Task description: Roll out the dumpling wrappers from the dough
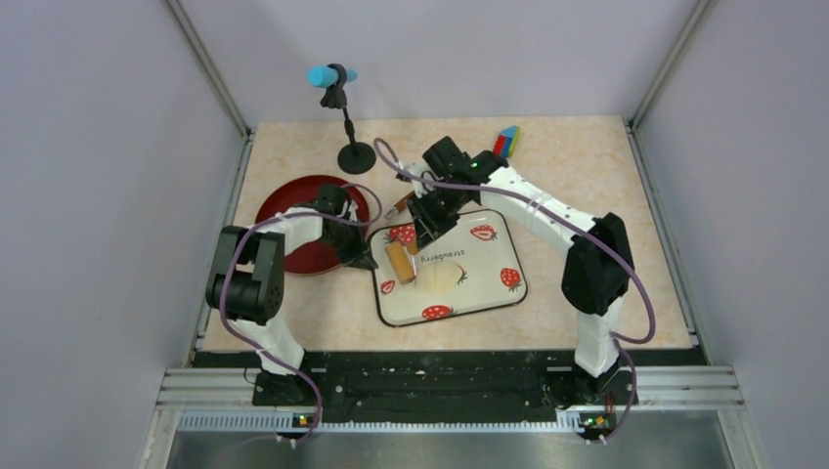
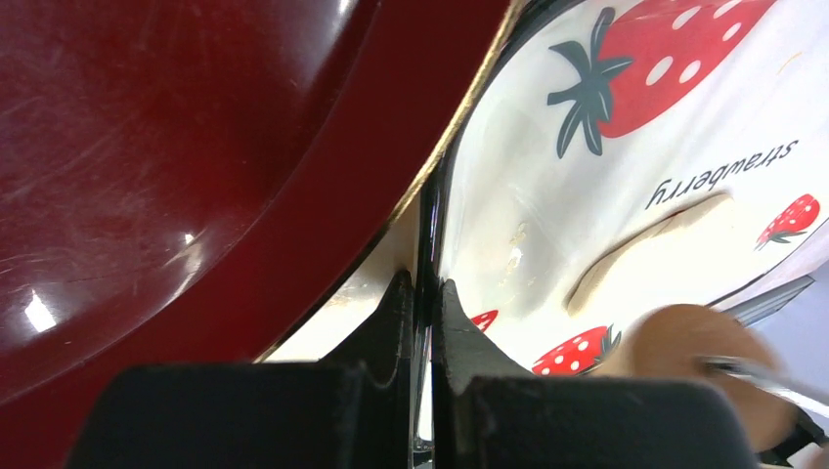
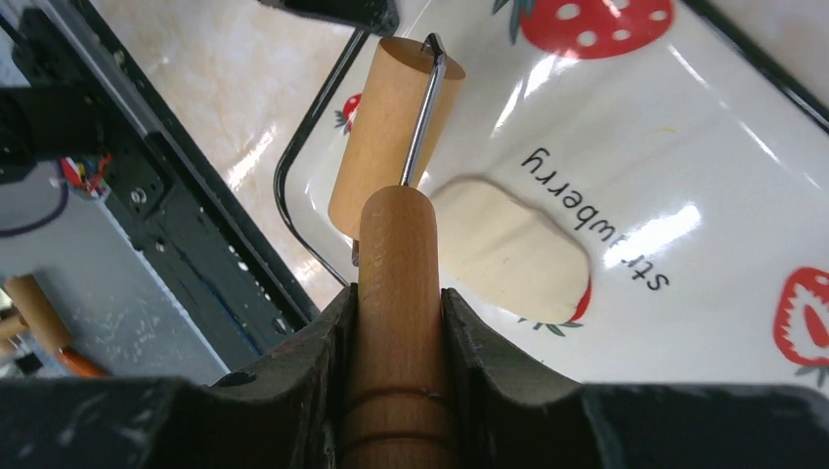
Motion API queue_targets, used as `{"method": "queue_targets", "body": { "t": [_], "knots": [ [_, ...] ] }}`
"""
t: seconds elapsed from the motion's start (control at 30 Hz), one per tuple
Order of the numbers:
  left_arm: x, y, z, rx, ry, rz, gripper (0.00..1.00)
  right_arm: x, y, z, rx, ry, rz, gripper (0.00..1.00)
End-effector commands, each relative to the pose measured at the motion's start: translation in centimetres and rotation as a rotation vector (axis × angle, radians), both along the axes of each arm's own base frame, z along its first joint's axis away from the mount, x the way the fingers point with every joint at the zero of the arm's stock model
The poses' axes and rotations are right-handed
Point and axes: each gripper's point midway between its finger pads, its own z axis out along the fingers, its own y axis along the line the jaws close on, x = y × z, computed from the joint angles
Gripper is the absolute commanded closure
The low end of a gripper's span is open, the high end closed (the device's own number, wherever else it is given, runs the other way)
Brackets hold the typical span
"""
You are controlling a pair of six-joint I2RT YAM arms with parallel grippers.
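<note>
I will move my right gripper to the right in the top view, because the roller (image 3: 387,122) is next to the dough. I will roll across the pale sheet (image 3: 513,249) and let go of the roller's handle.
The dough (image 1: 441,277) lies as a thin pale oval sheet (image 3: 510,250) on the strawberry-print tray (image 1: 489,298). My right gripper (image 3: 399,293) is shut on the wooden handle of the rolling pin (image 3: 397,244). The pin's roller (image 3: 387,122) is held above the tray just left of the dough, near the tray's left rim (image 1: 399,261). My left gripper (image 2: 423,293) is shut on the tray's thin black left rim (image 2: 427,230), seen in the top view at the tray's left edge (image 1: 369,262). No dumpling wrappers are in view.
A dark red plate (image 1: 288,210) lies left of the tray, its edge touching the left gripper's side. A microphone stand (image 1: 355,156) and a coloured block (image 1: 505,142) stand at the back. A metal scraper with a brown wooden handle (image 1: 396,208) lies behind the tray.
</note>
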Motion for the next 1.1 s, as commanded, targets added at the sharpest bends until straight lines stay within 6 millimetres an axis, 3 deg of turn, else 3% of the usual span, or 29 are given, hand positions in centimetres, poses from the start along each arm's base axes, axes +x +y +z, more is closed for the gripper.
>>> {"method": "queue_targets", "body": {
  "t": [0.0, 0.23, 0.53, 0.7, 0.9, 1.07],
  "knots": [
    [-0.5, 0.2, -2.7, 0.070, 0.018, 0.010, 1.00, 2.3, -0.8, 7.5, 0.160, -0.116, -0.114, 1.00],
    [-0.8, 0.1, -3.1, 0.072, 0.028, 0.005, 1.00, 2.7, -6.1, 1.7, -0.059, -0.060, -0.197, 1.00],
    [-0.9, 0.1, -3.1, 0.077, 0.028, 0.003, 1.00, 1.2, -8.4, -4.2, -0.207, 0.080, -0.231, 1.00],
    [-0.9, 0.2, -3.1, 0.080, 0.025, 0.001, 1.00, 1.0, -12.3, -7.7, -0.343, 0.134, -0.312, 1.00],
    [-0.8, 0.3, -2.9, 0.089, 0.022, 0.000, 1.00, 0.0, -18.0, -10.7, -0.510, 0.175, -0.390, 1.00],
    [-0.5, 0.5, -2.7, 0.097, 0.014, 0.003, 1.00, -0.7, -21.0, -11.8, -0.606, 0.197, -0.426, 1.00]
  ]
}}
